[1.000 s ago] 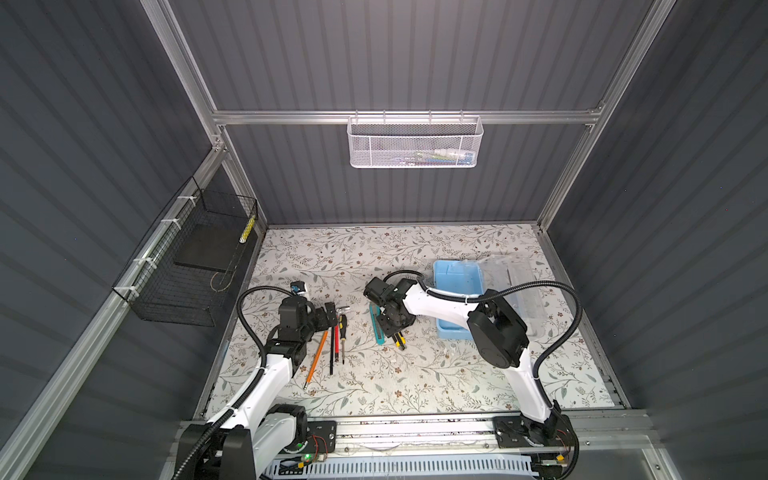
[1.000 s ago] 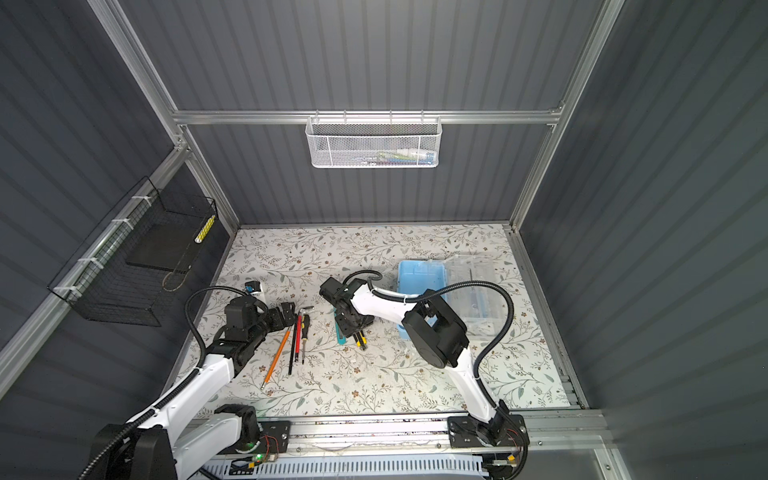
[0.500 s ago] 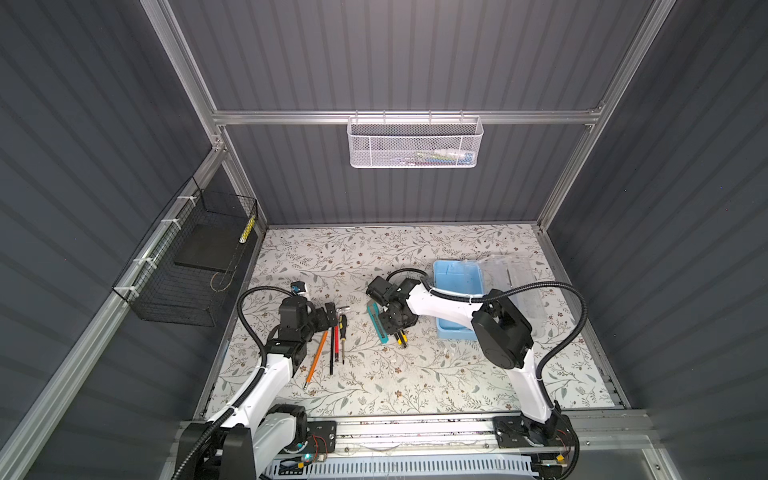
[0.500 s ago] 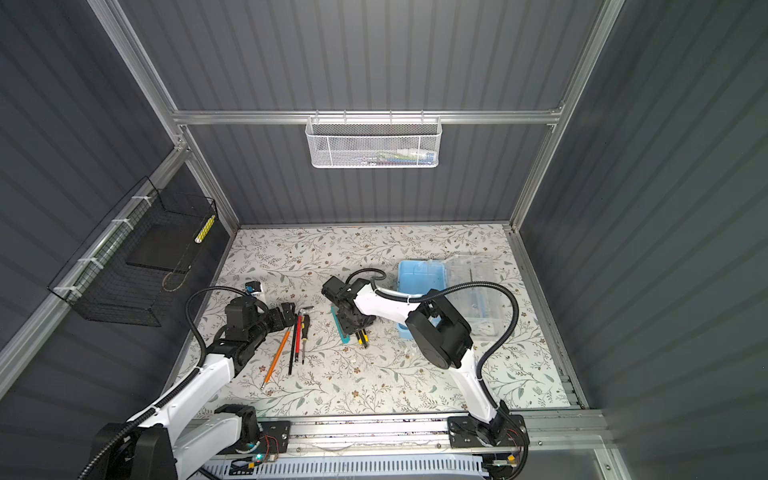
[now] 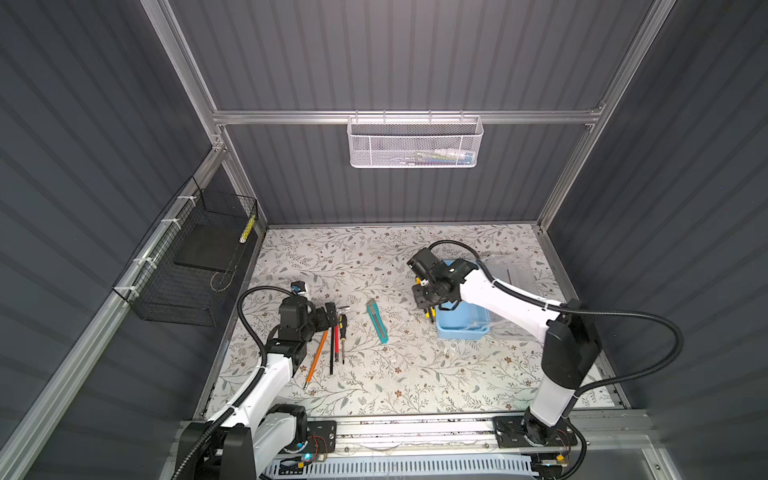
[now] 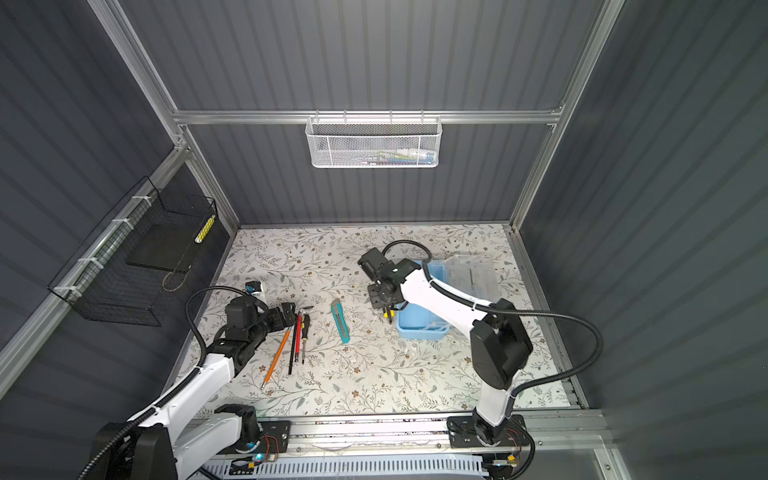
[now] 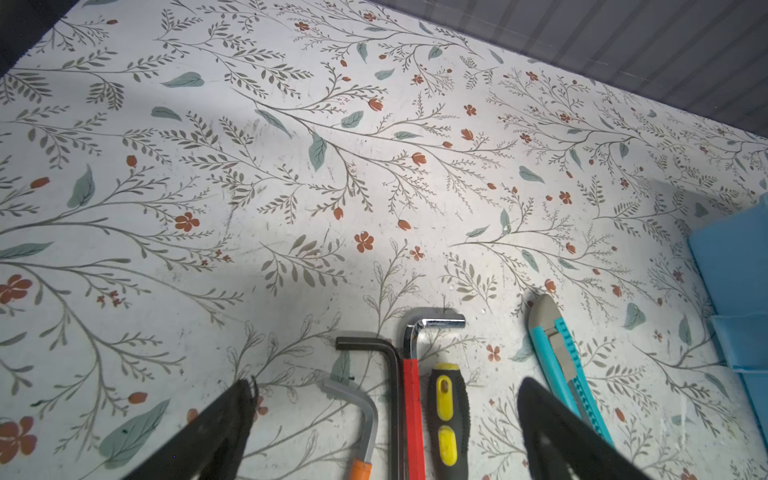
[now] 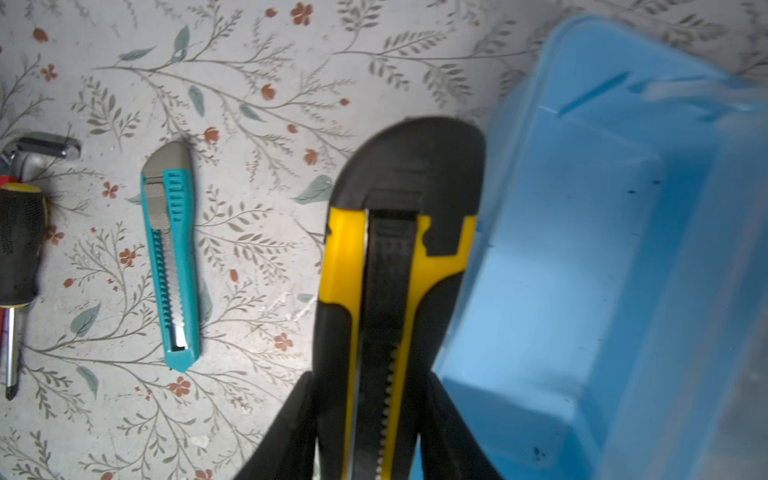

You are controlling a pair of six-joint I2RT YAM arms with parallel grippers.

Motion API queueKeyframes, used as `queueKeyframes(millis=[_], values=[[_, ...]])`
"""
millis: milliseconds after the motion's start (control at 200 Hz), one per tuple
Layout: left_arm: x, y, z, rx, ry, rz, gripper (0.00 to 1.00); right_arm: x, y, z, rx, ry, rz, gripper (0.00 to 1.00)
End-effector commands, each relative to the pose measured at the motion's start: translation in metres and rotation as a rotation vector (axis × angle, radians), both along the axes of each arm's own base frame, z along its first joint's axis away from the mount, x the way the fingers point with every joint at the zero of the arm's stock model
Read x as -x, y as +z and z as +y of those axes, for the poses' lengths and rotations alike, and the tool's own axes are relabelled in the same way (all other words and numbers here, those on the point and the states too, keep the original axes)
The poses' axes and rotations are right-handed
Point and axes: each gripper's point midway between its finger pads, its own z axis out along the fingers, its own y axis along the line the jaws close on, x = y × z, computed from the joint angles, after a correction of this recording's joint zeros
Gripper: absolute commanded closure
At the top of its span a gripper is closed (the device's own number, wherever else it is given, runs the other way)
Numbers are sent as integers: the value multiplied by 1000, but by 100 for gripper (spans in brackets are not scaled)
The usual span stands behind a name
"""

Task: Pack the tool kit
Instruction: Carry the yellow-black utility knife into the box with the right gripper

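The robot's right gripper will move across the box (image 5: 463,320) toward the clear lid, then go down to release the yellow-and-black knife onto the part of the lid that overlaps the box, since the lid reaches over that side of the opening.
My right gripper (image 8: 370,386) is shut on a yellow-and-black utility knife (image 8: 395,249), held in the air at the left rim of the open light-blue box (image 5: 463,320). The box's clear lid (image 5: 513,270) lies on the right, partly over the right side of the box's opening. A teal utility knife (image 5: 377,321) lies on the floral mat between the arms. My left gripper (image 7: 386,399) is open, low over a row of tools: a black hex key (image 7: 382,353), a red-sleeved hex key (image 7: 413,395), a black-and-yellow screwdriver (image 7: 446,419) and an orange-handled key (image 7: 361,415).
A white mesh basket (image 5: 415,143) hangs on the back wall. A black wire basket (image 5: 187,266) hangs on the left wall. Grey walls close in the mat on three sides, and the arm bases stand along the front rail.
My right gripper has closed on the yellow-and-black knife, lifted it off the mat and carried it right to the box's rim. The left arm has not moved.
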Motion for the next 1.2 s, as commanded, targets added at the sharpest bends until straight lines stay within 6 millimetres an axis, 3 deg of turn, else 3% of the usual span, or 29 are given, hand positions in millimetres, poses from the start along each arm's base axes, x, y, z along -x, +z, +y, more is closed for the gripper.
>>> queueKeyframes(millis=[0,125,220,435,941,1196], values=[[-2,5,-1,-6,-15,-19,1,-4,10,-45,59,-67,-24,73],[-3,4,-2,-6,-17,-18,1,-12,18,-86,63,-137,-47,74],[-3,4,-2,-6,-18,-15,1,-17,13,-112,88,-176,-29,74],[-3,4,-2,-6,-17,-17,1,-27,1,-143,119,-210,-8,74],[-2,4,-1,-6,-14,-18,1,-47,-32,-150,121,-223,49,73],[-2,4,-1,-6,-14,-16,1,-47,-28,-153,132,-238,45,52]])
